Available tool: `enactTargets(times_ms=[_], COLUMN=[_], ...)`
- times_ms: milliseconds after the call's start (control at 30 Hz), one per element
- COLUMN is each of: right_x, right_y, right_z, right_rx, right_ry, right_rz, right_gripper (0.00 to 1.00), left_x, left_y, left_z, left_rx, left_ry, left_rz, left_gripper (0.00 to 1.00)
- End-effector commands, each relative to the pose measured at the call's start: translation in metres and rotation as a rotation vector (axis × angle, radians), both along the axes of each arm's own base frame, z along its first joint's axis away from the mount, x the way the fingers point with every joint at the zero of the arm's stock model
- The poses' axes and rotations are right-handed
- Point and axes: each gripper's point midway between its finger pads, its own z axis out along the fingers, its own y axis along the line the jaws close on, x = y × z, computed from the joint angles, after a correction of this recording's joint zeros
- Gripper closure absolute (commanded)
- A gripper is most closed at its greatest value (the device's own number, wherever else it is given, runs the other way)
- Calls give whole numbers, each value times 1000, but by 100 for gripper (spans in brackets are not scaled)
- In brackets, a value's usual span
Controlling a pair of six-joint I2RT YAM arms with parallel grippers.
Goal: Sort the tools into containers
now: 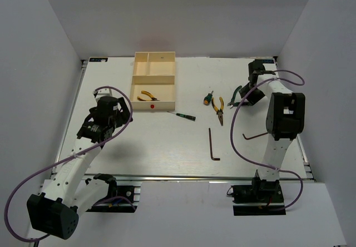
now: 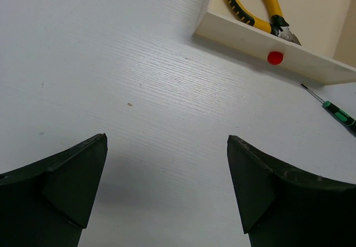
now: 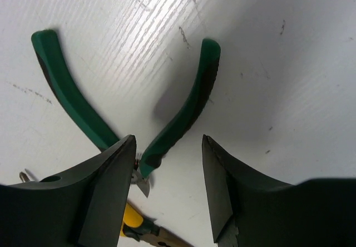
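My left gripper must pass the tray (image 1: pixel 135 81) to close on the green pliers' free handle, which is far to the gripper's right in the top view.
The cream tray (image 1: pixel 135 81) stands at the back left, with a red dot (image 1: pixel 152 106) on its near rim. Yellow-handled pliers (image 1: pixel 147 96) lie in its large compartment and also show in the left wrist view (image 2: pixel 261 8). On the table lie a thin green screwdriver (image 1: pixel 183 115), a stubby screwdriver (image 1: pixel 208 97), a second pair of yellow pliers (image 1: pixel 218 109), green-handled pliers (image 1: pixel 236 95) and a dark hex key (image 1: pixel 213 145). My right gripper (image 3: pixel 167 147) is open, low over the green pliers (image 3: pixel 183 110), with one handle between its fingers. My left gripper (image 2: pixel 167 141) is open and empty above bare table, left of the tray.
White walls enclose the table on the left, back and right. The tray's two smaller compartments (image 1: pixel 156 63) sit at its far end. Purple cables loop off both arms. The tray rim (image 2: pixel 250 41) and the thin screwdriver (image 2: pixel 338 113) show in the left wrist view.
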Motion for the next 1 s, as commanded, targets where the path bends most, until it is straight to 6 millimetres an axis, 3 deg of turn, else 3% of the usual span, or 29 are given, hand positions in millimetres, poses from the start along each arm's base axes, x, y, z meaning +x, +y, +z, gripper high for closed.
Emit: enactTargets(times_ms=[0, 200, 300, 467, 567, 600, 633, 667, 867, 967], right_x=[-3, -7, -10, -18, -19, -20, -19, -19, -16, -15], right_y=[-6, -7, -8, -9, -8, -8, -8, -7, -10, -10], right_z=[-8, -23, -31, -38, -41, -43, -43, -42, -20, 5], right_rx=[-14, -7, -1, -5, -7, -4, -5, -3, -37, -47], right_ry=[48, 67, 90, 114, 115, 119, 117, 111, 26, -51], right_rz=[-37, -41, -46, -50, -42, -39, -35, -25, 37, 93], right_gripper=[44, 46, 55, 62, 74, 86, 92, 100, 100, 100], left_x=[3, 4, 3, 3, 3, 3, 4, 5, 9, 12], left_y=[0, 0, -1, -6, -13, -16, -18, -20, -46, -57], left_z=[5, 5, 4, 4, 4, 5, 5, 6, 0, 2], left_rx=[-2, 0, 0, -18, -39, -49, -53, -58, -113, -148], left_ry=[-28, -26, -23, -27, -40, -40, -40, -41, 4, 22], left_rz=[0, -1, -5, -33, -68, -85, -95, -105, -236, -281], left_gripper=[2, 2, 2, 2, 2, 2, 2, 2, 3, 6])
